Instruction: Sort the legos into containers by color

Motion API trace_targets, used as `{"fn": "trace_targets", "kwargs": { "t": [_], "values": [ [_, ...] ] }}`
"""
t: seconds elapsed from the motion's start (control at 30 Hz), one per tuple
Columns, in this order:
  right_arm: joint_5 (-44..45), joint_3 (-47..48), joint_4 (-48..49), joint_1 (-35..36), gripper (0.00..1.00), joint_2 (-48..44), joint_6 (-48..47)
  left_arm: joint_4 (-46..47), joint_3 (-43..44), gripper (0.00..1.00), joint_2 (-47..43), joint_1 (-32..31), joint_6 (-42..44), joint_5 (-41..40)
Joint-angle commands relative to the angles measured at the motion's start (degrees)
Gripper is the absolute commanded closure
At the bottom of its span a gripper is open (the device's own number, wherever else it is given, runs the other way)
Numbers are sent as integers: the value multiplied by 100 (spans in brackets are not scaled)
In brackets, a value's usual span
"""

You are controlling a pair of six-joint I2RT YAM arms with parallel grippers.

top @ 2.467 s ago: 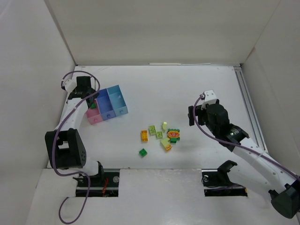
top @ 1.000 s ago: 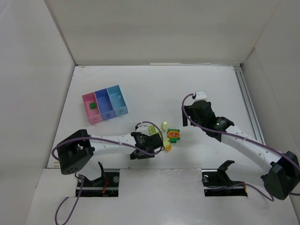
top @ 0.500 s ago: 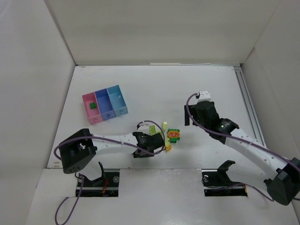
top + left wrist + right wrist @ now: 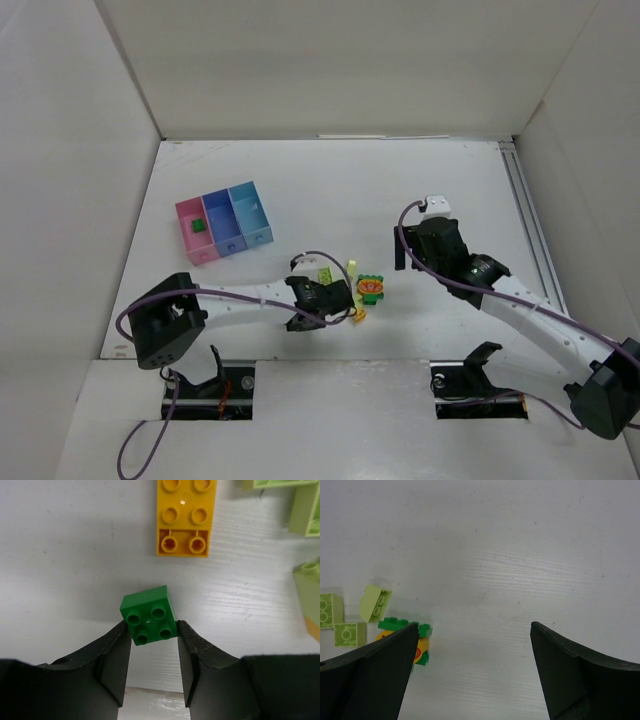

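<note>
My left gripper should next carry the dark green lego outward over the pink container [image 4: 201, 241] and let it go there, because that container is outward, to the gripper's left in the top view.
In the left wrist view a dark green lego [image 4: 149, 619] sits studs-up between my left fingertips, and both pads touch its sides; my left gripper [image 4: 151, 630] is shut on it. An orange lego [image 4: 185, 517] lies just beyond, and light green legos [image 4: 305, 515] lie to the right. From above, the left gripper [image 4: 318, 305] is at the pile's near left. The containers stand at the left: pink [image 4: 183, 225], blue [image 4: 222, 222] and light blue [image 4: 250, 212]. A green lego [image 4: 199, 225] lies in the pink one. My right gripper [image 4: 472, 630] hangs open over bare table, right of the green-orange stack [image 4: 422, 640].
A pale yellow brick [image 4: 351, 268] and a light green one [image 4: 325, 275] lie by the stack [image 4: 371, 288]. White walls close in the table on three sides. A rail [image 4: 525, 220] runs along the right edge.
The left arm has swung from the containers to the pile, and its jaws have narrowed onto the dark green lego. The right arm drew back slightly to the right.
</note>
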Motion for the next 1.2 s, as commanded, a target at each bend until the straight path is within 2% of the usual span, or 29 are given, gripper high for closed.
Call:
{"fn": "trace_targets", "kwargs": {
  "t": [0.0, 0.13, 0.23, 0.27, 0.33, 0.37, 0.47, 0.5, 0.6, 0.8, 0.93, 1.07, 1.17],
  "values": [
    [123, 27, 24, 53, 3, -108, 83, -395, 466, 73, -247, 167, -14, -495],
    [123, 88, 76, 53, 3, -108, -32, -579, 826, 73, -554, 790, 276, -1011],
    [123, 88, 252, 53, 3, -108, -84, -667, 1028, 73, -949, 1694, 487, -1426],
    [123, 88, 252, 53, 3, -47, -84, -615, 1029, 73, -1072, 2306, 575, -1426],
    [123, 88, 392, 53, 3, 31, -137, -317, 1029, 73, -1353, 2977, 933, -1426],
    [123, 88, 393, 53, 3, 32, -137, -177, 1029, 73, -1651, 3667, 1101, -1243],
    [-77, 141, 612, 53, 3, 242, -321, 710, 923, 73, -2161, 4708, 2004, -603],
    [-166, 193, 682, 53, 3, 295, -383, 930, 836, 71, -2233, 5381, 2217, -400],
    [-464, 255, 902, 53, 3, 576, -445, 1327, 836, 71, -2234, 6273, 2385, -30],
    [-667, 580, 1016, 106, 3, 1235, -611, 1275, 1388, 70, -1453, 6591, 2456, -301],
    [-772, 712, 1130, 106, 3, 1535, -612, 1275, 1521, 70, -803, 6777, 2456, -354],
    [-773, 931, 1184, 229, 3, 1877, -612, 1222, 1573, 69, -512, 6970, 2404, -354],
    [-826, 1064, 1184, 352, 3, 2132, -559, 1301, 1574, 61, -389, 6970, 2404, -354]
  ]
}}
